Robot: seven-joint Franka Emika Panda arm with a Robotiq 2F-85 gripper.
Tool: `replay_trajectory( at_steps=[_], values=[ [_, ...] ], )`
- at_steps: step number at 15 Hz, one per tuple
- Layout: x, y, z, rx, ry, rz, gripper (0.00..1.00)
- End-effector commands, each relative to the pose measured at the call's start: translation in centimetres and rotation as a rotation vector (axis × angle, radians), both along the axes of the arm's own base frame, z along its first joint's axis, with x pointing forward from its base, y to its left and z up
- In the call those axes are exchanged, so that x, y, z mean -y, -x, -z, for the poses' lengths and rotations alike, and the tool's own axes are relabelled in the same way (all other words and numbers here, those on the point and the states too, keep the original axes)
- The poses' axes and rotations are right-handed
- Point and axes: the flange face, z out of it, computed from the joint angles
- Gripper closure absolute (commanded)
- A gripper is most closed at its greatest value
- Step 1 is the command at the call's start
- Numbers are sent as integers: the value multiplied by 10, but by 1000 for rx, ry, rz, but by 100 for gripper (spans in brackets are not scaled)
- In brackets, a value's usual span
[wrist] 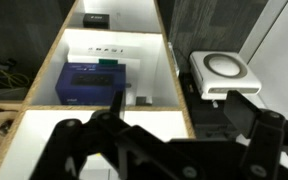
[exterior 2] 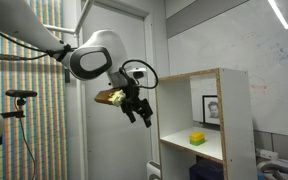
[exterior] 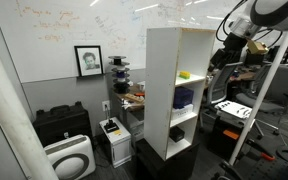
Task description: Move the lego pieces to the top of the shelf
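Note:
I should next reach outward and down through the shelf's open side, since the lego clump's yellow end (exterior 2: 197, 135) is outward of my gripper, lower, and covered by the shelf's top board.
The lego pieces (exterior: 184, 73) are a small yellow-green clump lying inside an upper compartment of the tall white shelf (exterior: 162, 70). They also show in an exterior view (exterior 2: 196, 138), on a board of the shelf (exterior 2: 237, 110). My gripper (exterior 2: 137, 107) hangs in the air in front of the shelf's open side, apart from it, and shows near the shelf's top corner (exterior: 230, 45). In the wrist view its fingers (wrist: 189, 135) are spread wide and hold nothing. That view looks down the shelf compartments (wrist: 174, 80); the lego pieces are mostly hidden there.
A blue-purple bulky item (wrist: 92, 82) sits in a lower compartment, also (exterior: 184, 97), with a small black item (wrist: 96, 18) below it. A white air purifier (exterior: 69, 158) and a black cabinet (exterior: 62, 122) stand by the wall. A camera on a bracket is behind the arm.

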Motion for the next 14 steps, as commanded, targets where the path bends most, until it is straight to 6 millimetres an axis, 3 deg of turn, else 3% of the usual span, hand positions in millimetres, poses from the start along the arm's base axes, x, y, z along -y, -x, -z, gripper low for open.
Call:
replay_trajectory(
  at_steps=[1,4,8,14],
  values=[
    [47,-25,3,132,11,95,0],
    [67,-51,16,203,15,157,0],
    [75,-98,41,241,41,201,0],
    [61,-171,64,286,-8,291,0]
  ],
)
